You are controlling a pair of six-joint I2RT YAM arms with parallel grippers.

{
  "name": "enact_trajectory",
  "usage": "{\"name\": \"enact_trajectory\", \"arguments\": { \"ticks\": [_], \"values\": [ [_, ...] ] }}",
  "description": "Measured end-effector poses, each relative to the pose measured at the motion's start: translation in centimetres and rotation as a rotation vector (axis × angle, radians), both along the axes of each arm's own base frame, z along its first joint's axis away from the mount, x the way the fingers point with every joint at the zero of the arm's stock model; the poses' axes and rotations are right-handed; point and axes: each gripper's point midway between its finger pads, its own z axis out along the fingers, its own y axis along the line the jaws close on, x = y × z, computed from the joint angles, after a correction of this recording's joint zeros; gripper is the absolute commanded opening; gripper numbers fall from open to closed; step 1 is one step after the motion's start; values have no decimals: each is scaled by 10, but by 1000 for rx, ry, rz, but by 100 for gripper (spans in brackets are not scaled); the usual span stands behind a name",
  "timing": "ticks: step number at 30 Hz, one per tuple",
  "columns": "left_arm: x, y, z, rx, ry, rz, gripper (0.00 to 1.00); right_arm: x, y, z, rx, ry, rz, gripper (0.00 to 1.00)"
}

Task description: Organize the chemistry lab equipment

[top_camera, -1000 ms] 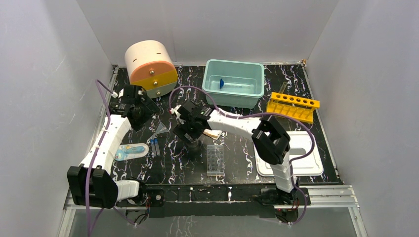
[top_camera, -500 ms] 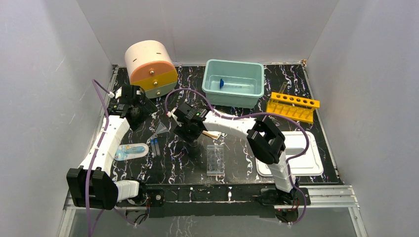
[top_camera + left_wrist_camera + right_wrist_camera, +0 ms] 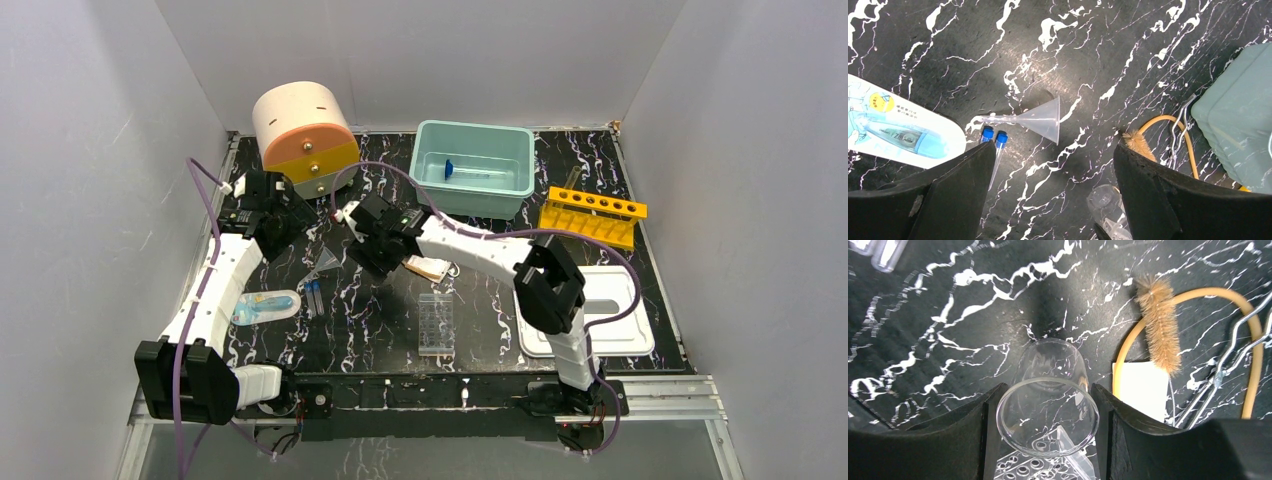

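The robot will next swing its right gripper outward, then down, to release the beaker on the bare bottom of the teal bin by the blue foot, outward of where the beaker hovers.
My right gripper is shut on a small clear beaker and holds it, tilted, above the black marble table. Under it lies a clear well plate. To its right lie a white tag with a tan loop, a bristle brush and metal tongs. My left gripper is open and empty above a clear funnel and two blue-capped tubes. A blue-footed cylinder lies in the teal bin.
A cream-and-orange drum stands at the back left, close behind my left gripper. A yellow holed rack is at the right, a white tray at the front right. A blister pack lies at the front left.
My right gripper has risen and shifted back and left with the beaker, lifting it off the table. My left gripper has shifted slightly left.
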Motion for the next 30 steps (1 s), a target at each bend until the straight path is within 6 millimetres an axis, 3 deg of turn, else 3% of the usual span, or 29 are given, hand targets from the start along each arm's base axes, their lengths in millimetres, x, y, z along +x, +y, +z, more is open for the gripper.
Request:
{"name": "enact_trajectory", "arguments": {
  "ticks": [5,8,13,17,20,24,30],
  "values": [
    [5,-4,3,-11,-23,-20,88,11,5,41,120,-38,-9,54],
    [6,-6,4,-20,-29,-31,88,38,-9,86,226,-95,-67,54],
    [11,-12,7,-42,-49,-57,88,99,-57,151,363,-217,-222,55],
    [15,-19,11,-68,-71,-88,88,147,-106,187,422,-298,-365,55],
    [17,-24,13,-88,-82,-111,88,175,-133,198,426,-330,-448,55],
    [20,-30,11,-107,-83,-137,88,202,-145,195,420,-325,-521,55],
    [23,-38,3,-137,-58,-173,88,236,-134,142,333,-232,-569,54]
  ]
}}
